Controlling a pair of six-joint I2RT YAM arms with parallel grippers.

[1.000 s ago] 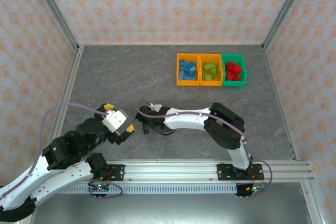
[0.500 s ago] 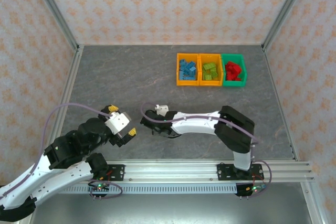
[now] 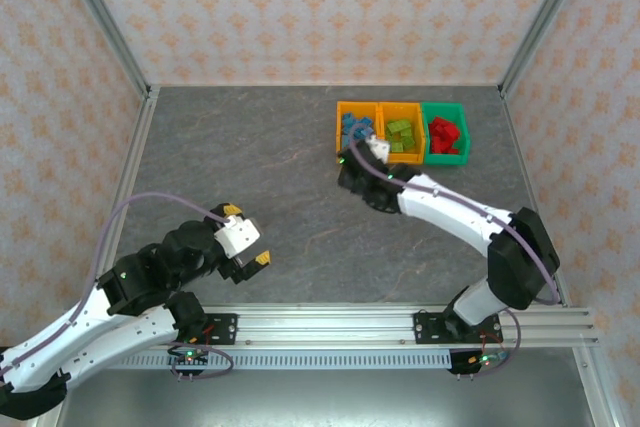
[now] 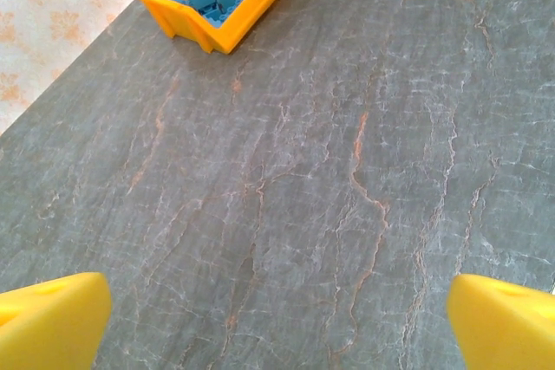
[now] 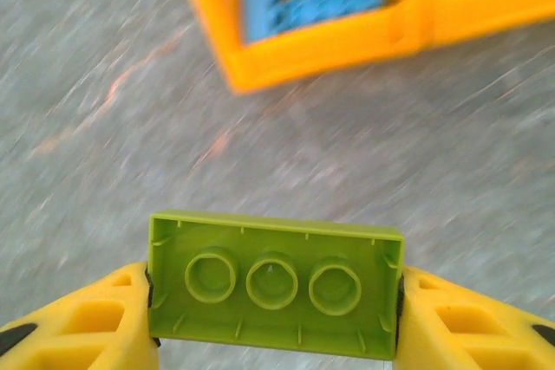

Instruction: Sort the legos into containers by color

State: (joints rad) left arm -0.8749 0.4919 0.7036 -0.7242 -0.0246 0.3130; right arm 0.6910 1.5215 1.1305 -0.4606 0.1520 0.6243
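Note:
I am going to carry the matching lego in my right gripper outward next, over the middle orange bin [image 3: 402, 107] with its lime green legos, and let it go.
My right gripper [image 5: 273, 305] is shut on a lime green lego [image 5: 273, 283], held by its ends with the hollow underside facing the camera. In the top view the right gripper [image 3: 352, 154] hovers at the near left corner of the containers. The left orange bin [image 3: 339, 135] holds blue legos [image 3: 360, 130], the middle orange bin [image 3: 402, 107] lime green legos [image 3: 402, 135], and the green bin [image 3: 466, 135] red legos [image 3: 446, 134]. The blue-filled bin [image 5: 321, 49] lies just ahead in the blurred right wrist view. My left gripper [image 3: 250, 235] stands open over bare table near the front.
The grey marbled table [image 3: 250, 147] is fenced by aluminium rails and patterned walls. In the left wrist view the blue-filled orange bin [image 4: 208, 32] sits far off at the top, with the left gripper [image 4: 277, 327] spread wide over bare table.
The right arm has swung from the near middle of the table out to the bins, carrying the lime green lego. The left gripper has shifted slightly right and nearer.

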